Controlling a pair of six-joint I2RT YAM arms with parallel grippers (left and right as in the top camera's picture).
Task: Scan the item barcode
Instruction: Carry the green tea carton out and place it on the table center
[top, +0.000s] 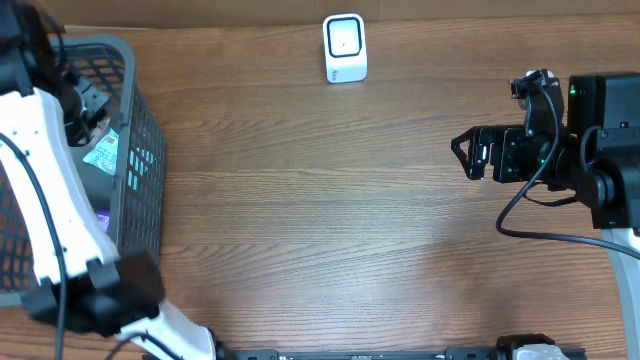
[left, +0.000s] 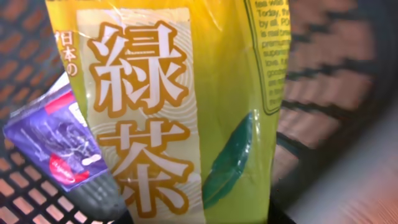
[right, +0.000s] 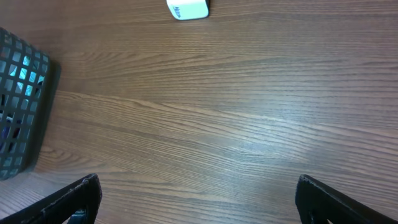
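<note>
My left gripper should lift the tea packet (left: 186, 112) over the basket's rim, then lower it onto the bare wood before the scanner and let it go, because that part of the wood is empty.
A yellow-green tea packet (left: 186, 112) with large white Japanese characters and a green leaf fills the left wrist view. My left gripper (left: 199, 219) is lifting the packet up out of the dark mesh basket (top: 140, 150), and only dark slivers of its fingers show, one against each side of the packet's lower end. From overhead the left gripper (top: 85, 105) shows, blurred, toward the far end of the basket. No barcode is visible. The white scanner (top: 345, 47) stands at the table's far edge. My right gripper (top: 462, 155) hovers open over bare wood at the right.
A purple packet (left: 56, 143) lies on the basket floor. A blue-and-white packet (top: 103, 152) shows inside the basket from overhead. The right wrist view shows the basket's corner (right: 18, 106) and the scanner (right: 188, 9) across bare wooden tabletop.
</note>
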